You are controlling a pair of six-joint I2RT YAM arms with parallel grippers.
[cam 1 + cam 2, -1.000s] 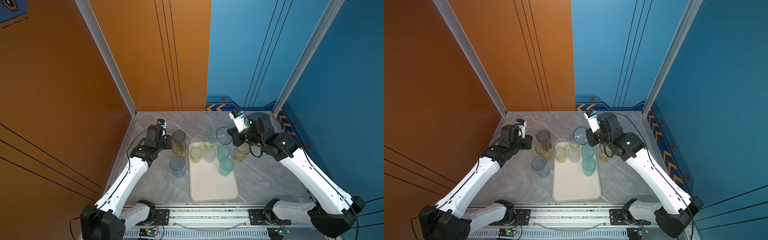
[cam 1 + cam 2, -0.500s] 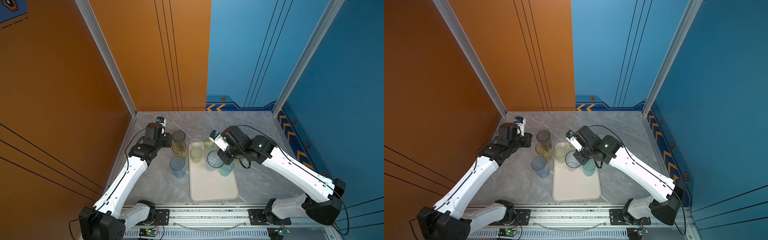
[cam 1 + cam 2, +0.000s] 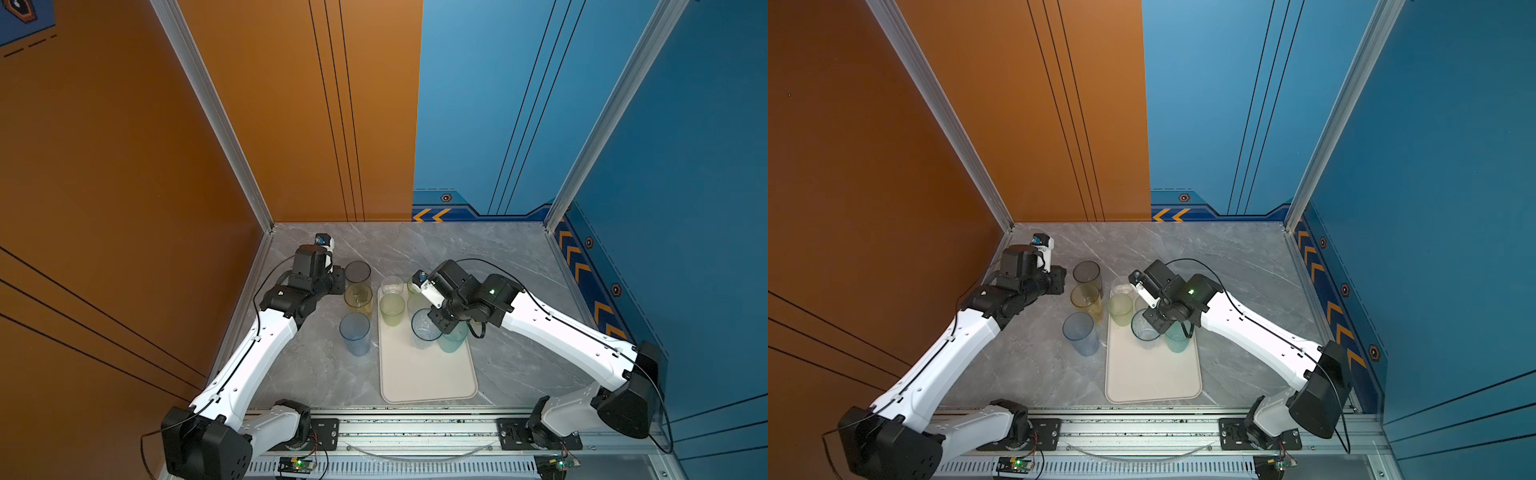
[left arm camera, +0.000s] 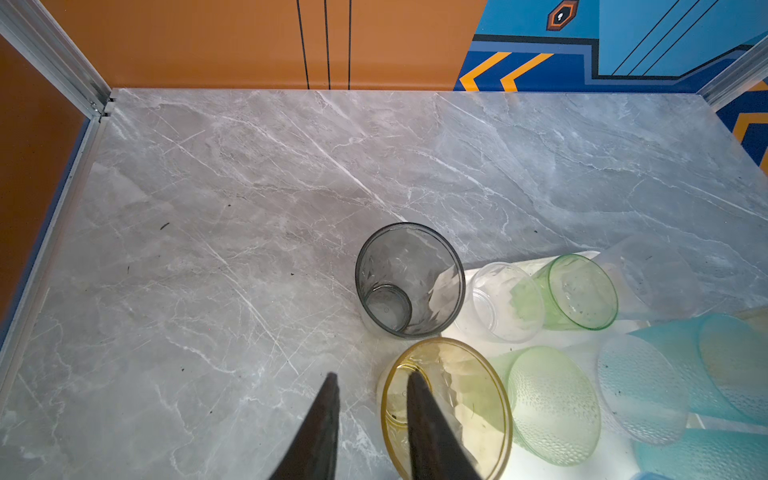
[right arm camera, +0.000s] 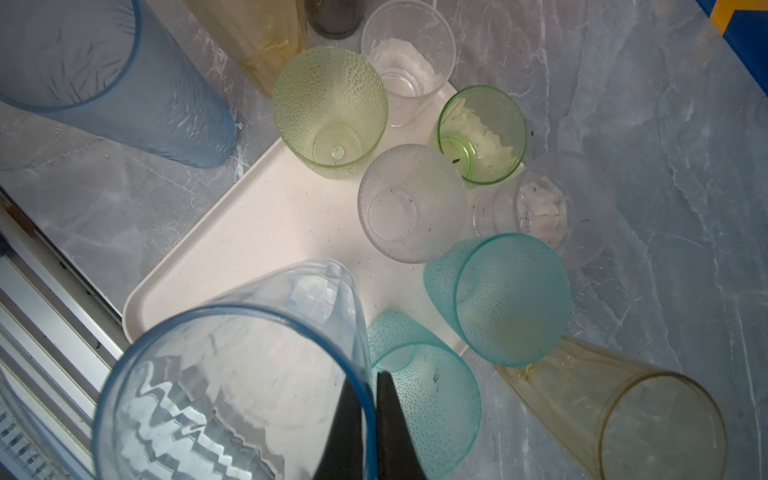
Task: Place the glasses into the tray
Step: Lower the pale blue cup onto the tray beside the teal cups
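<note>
My right gripper should lower the light blue glass [image 3: 424, 332] and let go of its rim on the tray's free bottom beside the teal glass, below my gripper.
In both top views the cream tray [image 3: 428, 374] [image 3: 1150, 374] lies at the table's front middle. My right gripper [image 3: 436, 324] [image 5: 365, 376] is shut on the rim of a clear light blue glass [image 3: 424, 332] [image 5: 232, 374] over the tray's middle; whether its base touches is unclear. A teal glass [image 5: 424, 395] stands right beside it. My left gripper [image 3: 341, 282] [image 4: 372, 375] is open above the yellow glass [image 3: 358, 296] [image 4: 457, 395]. Behind that stands a smoky grey glass [image 4: 409, 278].
A tall blue glass [image 3: 354, 332] stands on the table left of the tray. Green [image 5: 328, 112], clear [image 5: 409, 58] and frosted [image 5: 411, 203] glasses crowd the tray's far end. Another yellow glass [image 5: 623, 407] stands on the table beside the tray. A metal rail [image 3: 415, 432] runs along the front.
My right arm has swung from the back right across to the tray's middle, carrying the light blue glass. The left arm has barely moved.
</note>
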